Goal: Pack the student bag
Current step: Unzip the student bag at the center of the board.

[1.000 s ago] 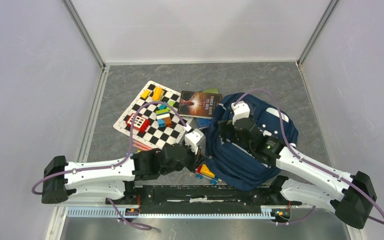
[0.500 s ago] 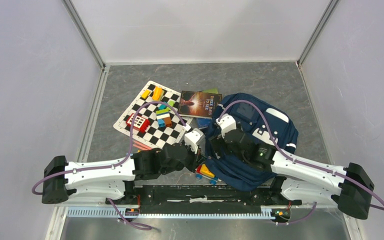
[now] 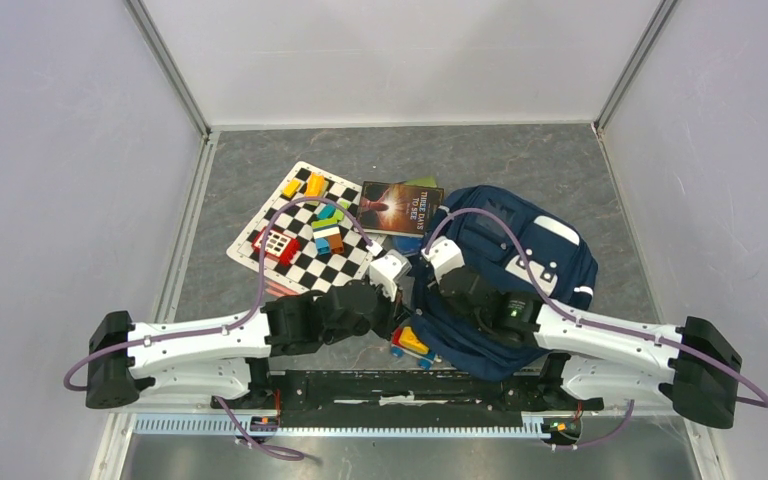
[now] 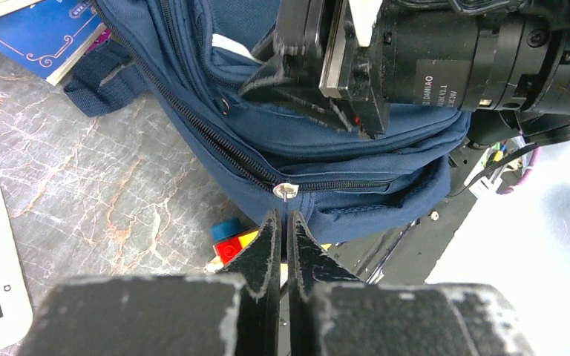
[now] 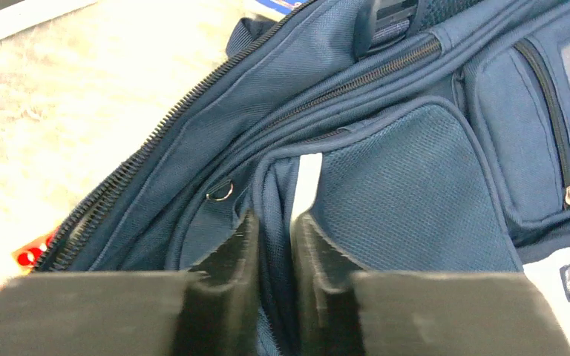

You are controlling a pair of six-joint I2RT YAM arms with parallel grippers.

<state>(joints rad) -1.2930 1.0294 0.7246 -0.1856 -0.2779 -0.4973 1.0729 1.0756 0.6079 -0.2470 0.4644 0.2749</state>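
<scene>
The zip runs on past the slider point(image 4: 286, 190), so my left gripper needs to pull its thin pull along the bag's near edge next, to the right in the top view.
The student bag point(image 3: 525, 240) is a navy backpack lying right of centre. My left gripper point(image 3: 403, 303) is at its near-left edge. In the left wrist view the left gripper point(image 4: 283, 216) is shut on the thin pull hanging from the silver zip slider point(image 4: 286, 190) of the student bag point(image 4: 326, 148). My right gripper point(image 3: 428, 290) presses down on the bag just beyond that. Seen from the right wrist, the right gripper point(image 5: 274, 222) is shut on a fold of the student bag point(image 5: 415, 185) beside a mesh pocket.
A checkered board point(image 3: 300, 262) with several toy bricks lies left of the bag. A book point(image 3: 400, 207) rests behind it, and a blue book point(image 4: 37, 37) pokes out by the bag's strap. Red, yellow and blue bricks point(image 3: 412, 343) sit under the bag's near edge.
My right arm has swung left and nearer across the bag, and its gripper has gone from open to shut on the fabric. The left arm has stayed put.
</scene>
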